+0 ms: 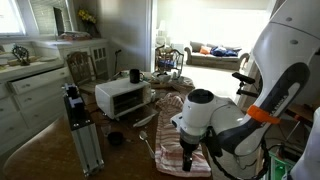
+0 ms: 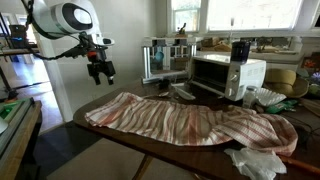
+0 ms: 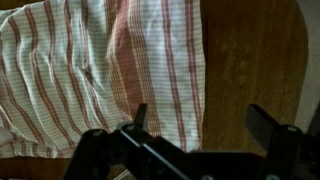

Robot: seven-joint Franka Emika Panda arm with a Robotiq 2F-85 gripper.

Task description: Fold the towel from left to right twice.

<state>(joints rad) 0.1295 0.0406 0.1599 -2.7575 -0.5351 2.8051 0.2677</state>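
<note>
My gripper will next move down and toward the table's rim, onto the towel's corner nearest that rim (image 2: 91,118), because its open fingers are already on both sides of the towel's edge leading there.
The towel (image 2: 190,120), pinkish-red and cream striped, lies spread and rumpled along the wooden table (image 2: 150,140). It also shows in an exterior view (image 1: 175,130) and in the wrist view (image 3: 100,70). My gripper (image 2: 101,72) hangs open and empty in the air above the towel's end near the table corner. In the wrist view the open fingers (image 3: 205,125) straddle the towel's edge, one over cloth, one over bare wood. In an exterior view (image 1: 188,150) the gripper points down over the towel.
A white toaster oven (image 2: 225,75) stands at the back of the table, also seen in an exterior view (image 1: 122,97). Crumpled white paper (image 2: 255,160) lies by the towel's far end. A small dark pad (image 1: 117,139) and a camera tripod (image 1: 80,125) stand nearby.
</note>
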